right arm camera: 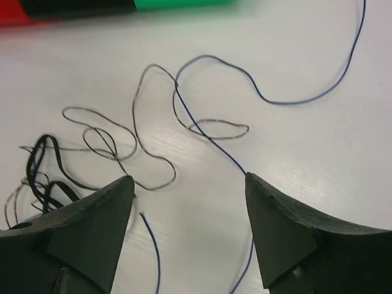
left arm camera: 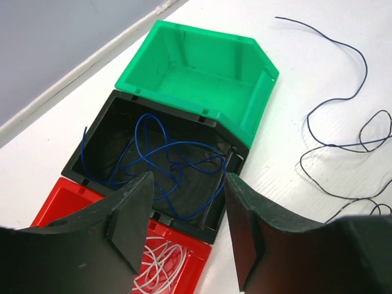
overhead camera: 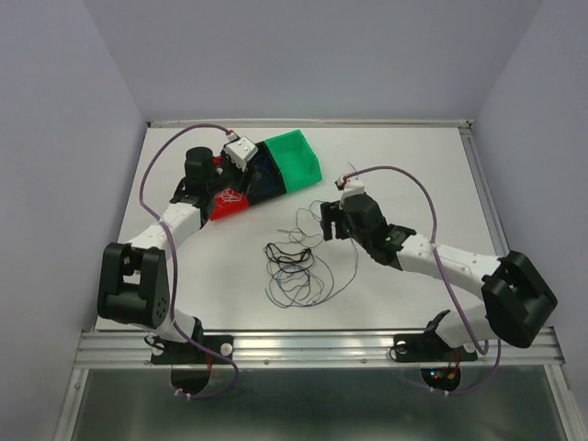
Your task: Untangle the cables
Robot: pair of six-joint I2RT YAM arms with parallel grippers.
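The robot's right gripper will next move down and toward the right in the wrist view onto the part of the blue cable that is clear of black loops, because the blue cable lies there.
A tangle of thin black and dark blue cables lies on the white table between the arms. In the right wrist view a blue cable and thin black loops lie ahead of my open, empty right gripper, which hovers at the tangle's right edge. My left gripper is open and empty above the bins. A blue cable lies in the black bin. A white cable lies in the red bin.
A green bin, with nothing in it, stands next to the black one, also in the top view. More blue and black cable loops lie on the table right of the bins. Grey walls enclose the table.
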